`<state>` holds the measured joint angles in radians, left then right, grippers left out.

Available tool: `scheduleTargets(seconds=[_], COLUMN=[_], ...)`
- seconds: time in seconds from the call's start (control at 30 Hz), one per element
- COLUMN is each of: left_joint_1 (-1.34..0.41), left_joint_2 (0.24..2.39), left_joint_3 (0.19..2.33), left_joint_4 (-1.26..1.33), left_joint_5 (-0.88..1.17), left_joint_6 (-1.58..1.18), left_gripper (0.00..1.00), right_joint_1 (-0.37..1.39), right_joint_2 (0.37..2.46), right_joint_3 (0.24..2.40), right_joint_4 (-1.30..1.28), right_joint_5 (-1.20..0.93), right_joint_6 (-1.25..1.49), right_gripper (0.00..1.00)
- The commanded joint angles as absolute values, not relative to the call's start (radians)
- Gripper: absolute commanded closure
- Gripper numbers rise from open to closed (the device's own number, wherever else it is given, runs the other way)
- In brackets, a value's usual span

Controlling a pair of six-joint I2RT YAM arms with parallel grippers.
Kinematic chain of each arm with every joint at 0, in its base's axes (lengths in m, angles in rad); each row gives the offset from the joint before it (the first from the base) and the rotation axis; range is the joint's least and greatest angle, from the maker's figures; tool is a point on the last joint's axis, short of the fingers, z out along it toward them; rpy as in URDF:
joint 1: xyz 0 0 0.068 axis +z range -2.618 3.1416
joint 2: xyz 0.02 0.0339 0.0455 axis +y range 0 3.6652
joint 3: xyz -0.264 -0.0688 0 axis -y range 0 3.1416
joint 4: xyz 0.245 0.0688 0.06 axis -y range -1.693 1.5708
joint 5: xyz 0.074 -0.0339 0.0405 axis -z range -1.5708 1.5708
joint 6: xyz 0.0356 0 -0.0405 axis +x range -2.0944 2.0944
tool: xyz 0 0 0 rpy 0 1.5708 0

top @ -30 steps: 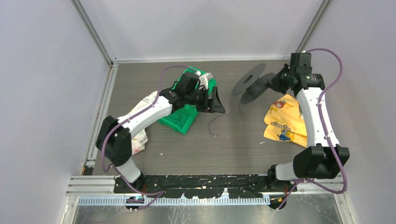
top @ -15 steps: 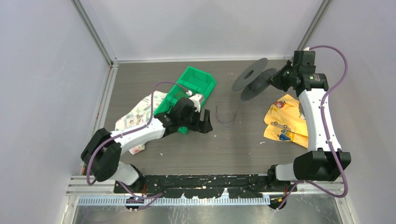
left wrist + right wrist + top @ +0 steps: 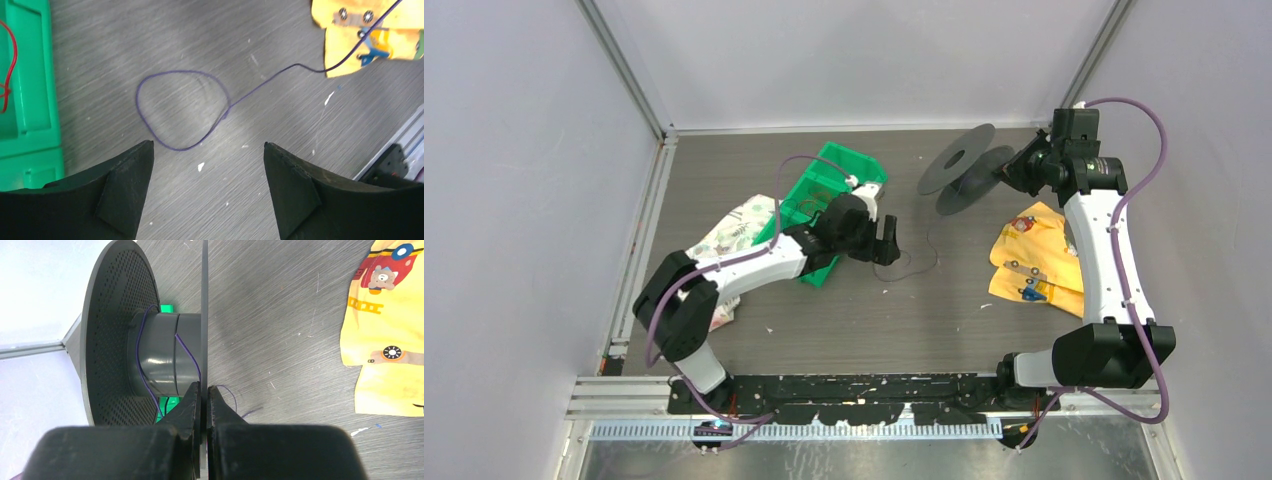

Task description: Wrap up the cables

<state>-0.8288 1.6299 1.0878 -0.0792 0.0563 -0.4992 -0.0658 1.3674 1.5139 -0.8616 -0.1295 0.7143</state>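
Observation:
My left gripper is open above the loop's side nearest the green bin (image 3: 146,123), and that part of the cable (image 3: 178,149) lies on the table. It needs to lower onto it, still open.
A thin dark purple cable (image 3: 178,149) lies in a loose loop on the table, and its tail runs off toward the yellow cloth. In the top view the loop (image 3: 911,274) lies just right of my left gripper (image 3: 890,243). The left gripper (image 3: 208,145) is open and empty, its fingertips just short of the loop. My right gripper (image 3: 204,387) is shut on the rim of one flange of the black spool (image 3: 964,170) and holds it tilted at the far right. A turn or two of the cable (image 3: 186,352) lies round the spool's grey hub (image 3: 155,355).
A green bin (image 3: 824,200) lies under the left arm, with a red wire (image 3: 12,55) inside. A yellow printed cloth (image 3: 1034,260) lies under the right arm. A floral cloth (image 3: 734,225) lies at the left. Walls close in the table.
My left gripper swung from the green bin toward me, then right and forward to the cable. The cable on the table changed from a curl to a closed loop. The spool shifted slightly.

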Motion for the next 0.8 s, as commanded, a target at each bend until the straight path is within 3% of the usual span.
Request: scheduleTargets(seconds=[0.0, 0.4, 0.77], left_joint_1=[-0.833, -0.856, -0.857], left_joint_2=[1.69, 1.854, 1.958], left_joint_3=[1.219, 1.381, 1.417], left_joint_4=[-0.144, -0.408, -0.48], left_joint_5=[0.02, -0.031, -0.098], left_joint_6=[-0.636, -0.634, -0.667], left_gripper=[0.19, 0.29, 0.38], right_joint_1=[-0.069, -0.069, -0.069], right_joint_2=[1.315, 1.31, 1.307], right_joint_3=[1.549, 1.532, 1.532], right_joint_4=[-0.781, -0.77, -0.768], right_joint_5=[-0.164, -0.187, -0.193], right_joint_6=[0.739, 0.751, 0.753], right_gripper=[0.99, 0.99, 1.0])
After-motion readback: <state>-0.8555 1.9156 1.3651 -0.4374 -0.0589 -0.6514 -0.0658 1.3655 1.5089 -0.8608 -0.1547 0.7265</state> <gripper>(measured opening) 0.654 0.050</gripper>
